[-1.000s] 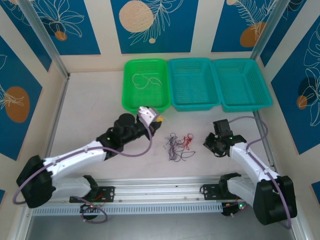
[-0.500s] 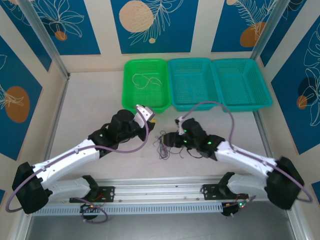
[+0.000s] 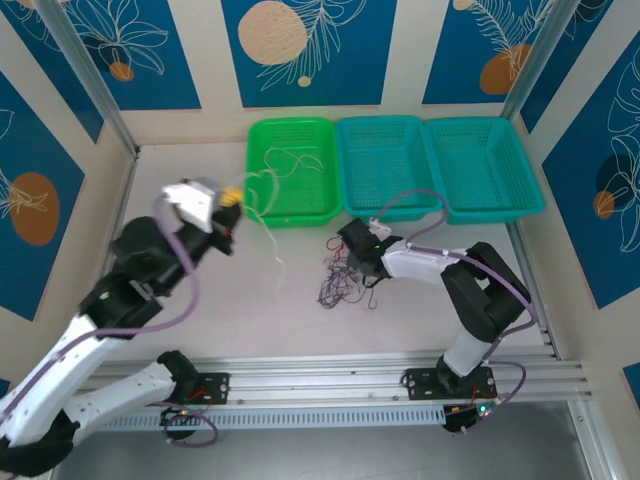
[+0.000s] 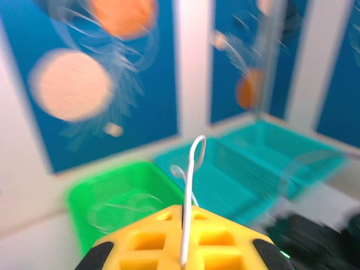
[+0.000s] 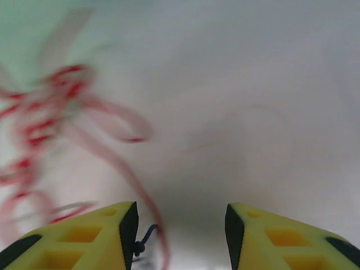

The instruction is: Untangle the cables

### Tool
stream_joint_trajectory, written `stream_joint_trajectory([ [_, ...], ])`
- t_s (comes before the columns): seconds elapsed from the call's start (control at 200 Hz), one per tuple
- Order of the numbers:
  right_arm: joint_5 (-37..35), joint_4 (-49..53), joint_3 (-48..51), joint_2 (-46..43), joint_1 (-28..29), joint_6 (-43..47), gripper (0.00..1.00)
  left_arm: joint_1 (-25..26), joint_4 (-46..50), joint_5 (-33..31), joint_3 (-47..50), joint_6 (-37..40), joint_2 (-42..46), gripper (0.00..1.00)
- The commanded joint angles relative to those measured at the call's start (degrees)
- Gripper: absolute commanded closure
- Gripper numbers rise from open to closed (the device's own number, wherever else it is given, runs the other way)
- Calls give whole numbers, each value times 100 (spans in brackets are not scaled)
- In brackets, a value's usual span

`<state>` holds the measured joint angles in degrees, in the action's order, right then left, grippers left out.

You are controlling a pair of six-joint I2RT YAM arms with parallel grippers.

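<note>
I will carry the whitish cable outward to the green basket with my left gripper next, then let go of it inside.
My left gripper [image 3: 232, 200] is raised over the left of the table, shut on the whitish cable [image 3: 270, 235], which trails down from it toward the table. In the left wrist view that cable [image 4: 189, 191] stands pinched between the yellow fingers [image 4: 140, 242]. A tangle of black and red cables [image 3: 340, 282] lies mid-table. My right gripper [image 3: 352, 262] is low at its right edge, jaws open. In the right wrist view a blurred red cable [image 5: 107, 146] curls just left of the open gripper [image 5: 181, 225], and a bit of black cable [image 5: 143, 239] lies by the left finger.
A green basket [image 3: 258, 150] at the back holds another whitish wire [image 3: 296, 160]. Two teal baskets [image 3: 352, 190] [image 3: 520, 190] stand to its right. Blue patterned walls and metal posts ring the table. The arm bases sit on the front rail [image 3: 320, 385].
My left arm has lifted and swung left, drawing the whitish cable away from the tangle. My right arm has reached in to the tangle's right edge with its jaws apart.
</note>
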<state>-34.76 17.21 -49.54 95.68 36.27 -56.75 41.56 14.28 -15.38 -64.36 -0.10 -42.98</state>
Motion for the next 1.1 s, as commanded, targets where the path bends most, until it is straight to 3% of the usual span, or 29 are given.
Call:
stream_joint_trajectory([
  [0.0,-128,608,376,-221,-277,-626,53,-319,416,-1018,-270,243,199,100],
  [0.2,443,57,825,-1035,-219,-88,49,-725,360,-332,-896,363,-549,100],
  [0.43,1209,281,1071,-2748,-8,390,34,-1670,-124,1204,-1745,-73,-2221,100],
  [0.545,1644,560,1173,-3606,24,483,32,-1852,-468,1382,-2150,-152,-3172,100],
  [0.775,1831,1238,1252,-4930,38,393,31,-2124,-933,1554,-2924,-227,-5137,100],
  [0.81,1830,1309,1274,-5055,38,406,31,-2143,-982,1609,-3001,-235,-5376,85],
  [0.885,1797,1489,1291,-5268,23,422,29,-2162,-1065,1689,-3037,-244,-5653,33],
  [0.915,1795,1556,1302,-5314,13,422,29,-2186,-1081,1736,-2999,-256,-5673,20],
  [1.035,1972,1565,1391,-5322,-82,470,26,-2222,-1300,2018,-2472,-384,-5219,0],
  [1.09,2102,1469,1442,-5207,-151,508,25,-2222,-1236,2190,-2236,-467,-4905,0],
])
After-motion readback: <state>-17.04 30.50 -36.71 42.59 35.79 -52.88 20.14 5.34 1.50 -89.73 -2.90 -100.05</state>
